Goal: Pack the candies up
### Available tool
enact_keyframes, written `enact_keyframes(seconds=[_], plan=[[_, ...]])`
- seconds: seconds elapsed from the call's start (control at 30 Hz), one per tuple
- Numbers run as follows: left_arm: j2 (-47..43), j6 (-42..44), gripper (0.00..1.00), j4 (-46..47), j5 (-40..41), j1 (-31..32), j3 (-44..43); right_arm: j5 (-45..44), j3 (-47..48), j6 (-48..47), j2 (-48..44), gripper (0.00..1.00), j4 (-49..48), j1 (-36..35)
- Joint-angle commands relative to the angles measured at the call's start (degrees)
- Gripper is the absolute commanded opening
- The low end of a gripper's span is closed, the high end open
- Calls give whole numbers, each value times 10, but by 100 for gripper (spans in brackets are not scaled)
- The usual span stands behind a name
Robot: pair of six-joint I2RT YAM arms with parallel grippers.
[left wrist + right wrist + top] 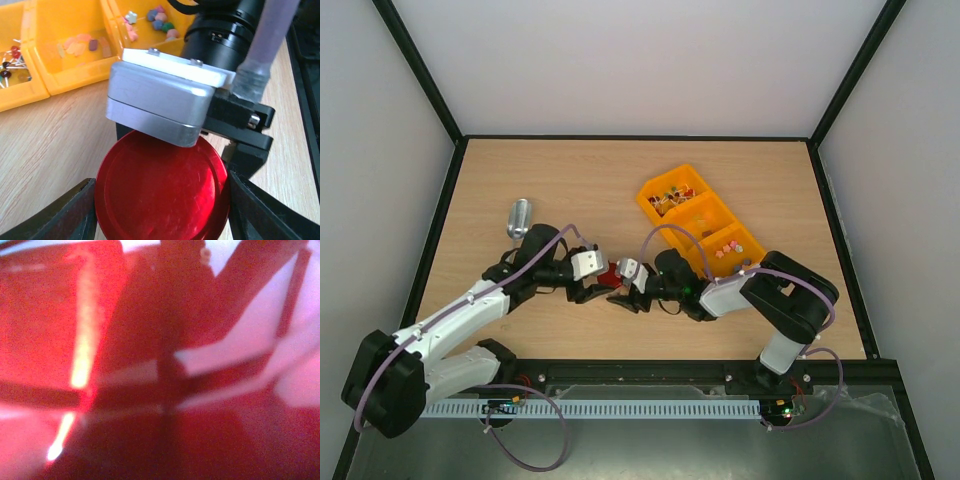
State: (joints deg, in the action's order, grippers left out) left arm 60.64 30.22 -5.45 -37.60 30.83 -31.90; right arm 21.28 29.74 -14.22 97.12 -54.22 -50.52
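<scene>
The left gripper moves outward next and frees the round red lid there. The open spot over bare tabletop between the scoop and the tray lies outward of it.
A red lid (pixel 160 192) sits between my left gripper's (pixel 162 207) black fingers (pixel 70 212), which press on its two sides just above the table. In the top view the lid (pixel 609 275) is a small red patch where both grippers meet. My right gripper (pixel 622 292) faces the left one, and its silver and white housing (pixel 165 105) overhangs the lid's far edge. The right wrist view is filled by blurred red lid (pixel 150 390), so its fingers are hidden. The pastel candies (pixel 725 246) lie in the orange tray's near compartment and also show in the left wrist view (pixel 160 20).
The orange three-compartment tray (pixel 652 190) lies diagonally at the right back, with lollipops (pixel 670 197) in its far compartment. A metal scoop (pixel 518 218) lies at the left, behind my left arm. Black frame rails edge the table.
</scene>
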Motion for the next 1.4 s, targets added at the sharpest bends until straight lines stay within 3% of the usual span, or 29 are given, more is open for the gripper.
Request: enact_keyframes(seconds=[0.0, 0.07, 0.23, 0.4, 0.7, 1.1, 1.27, 1.37], plan=[[7, 147, 39, -101, -75, 4, -6, 86, -8, -24, -9, 46, -5, 14], [13, 137, 38, -95, -69, 3, -7, 85, -5, -26, -9, 52, -1, 14], [20, 71, 38, -30, -27, 0, 7, 71, -3, -33, -6, 89, 13, 14], [18, 48, 38, 12, 20, -1, 26, 61, -12, -32, -19, 100, 23, 14], [33, 74, 40, 34, 78, -47, 28, 34, -31, -33, -63, 99, 56, 18], [208, 93, 45, 28, 106, -185, -102, 19, -51, -20, -114, 99, 99, 37], [250, 84, 52, 15, 99, -206, -143, 15, -50, -22, -122, 99, 104, 41], [258, 79, 62, 13, 97, -210, -154, 13, -49, -22, -126, 99, 107, 43]])
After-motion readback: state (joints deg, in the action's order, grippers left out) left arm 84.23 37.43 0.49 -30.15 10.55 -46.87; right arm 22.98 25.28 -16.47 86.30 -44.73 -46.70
